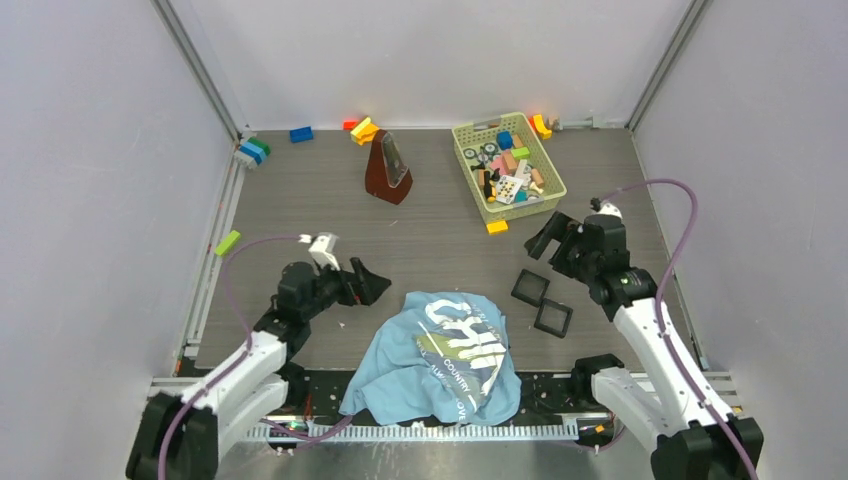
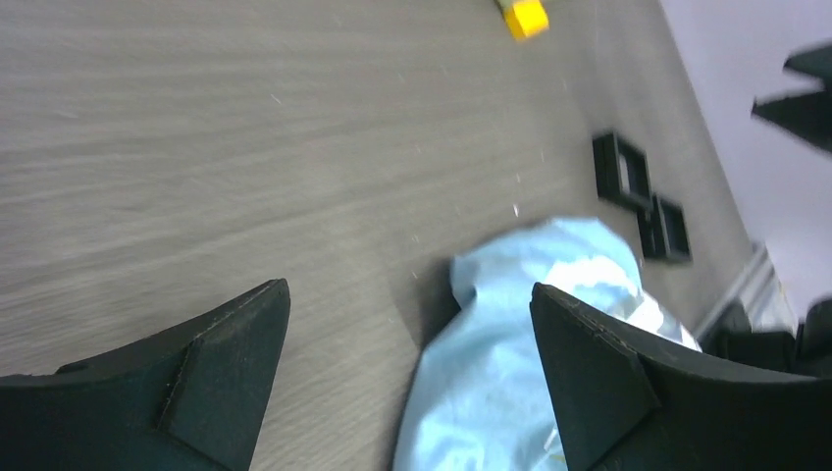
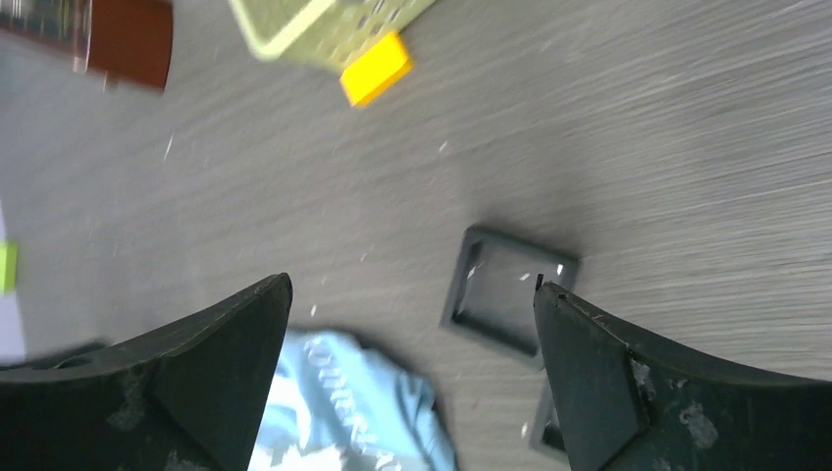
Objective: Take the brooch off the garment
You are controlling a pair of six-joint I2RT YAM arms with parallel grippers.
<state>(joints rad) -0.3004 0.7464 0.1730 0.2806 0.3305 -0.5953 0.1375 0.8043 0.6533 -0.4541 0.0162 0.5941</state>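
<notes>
I will lower my left gripper toward the right in the top view, onto the shirt's far corner [image 1: 417,300] [image 2: 473,274], as that blue shirt fold is closest to its open fingers.
The light blue T-shirt [image 1: 440,355] lies crumpled at the table's near edge, its white and navy print facing up. I cannot make out the brooch in any view. My left gripper [image 1: 365,285] is open and empty, just left of the shirt's upper left edge. In the left wrist view the jaws [image 2: 407,287] are spread above the table, with the shirt [image 2: 510,343] below the right finger. My right gripper [image 1: 550,238] is open and empty, up right of the shirt. In the right wrist view it [image 3: 412,285] hangs over the shirt's corner [image 3: 343,412] and a black tray [image 3: 461,285].
Two small black square trays [image 1: 516,287] [image 1: 553,330] lie right of the shirt. A yellow block [image 1: 497,227] sits below a green basket [image 1: 556,180] of toys. A brown metronome [image 1: 388,168] stands at mid-back. Loose blocks line the back wall, and a green block [image 1: 228,242] lies at the left.
</notes>
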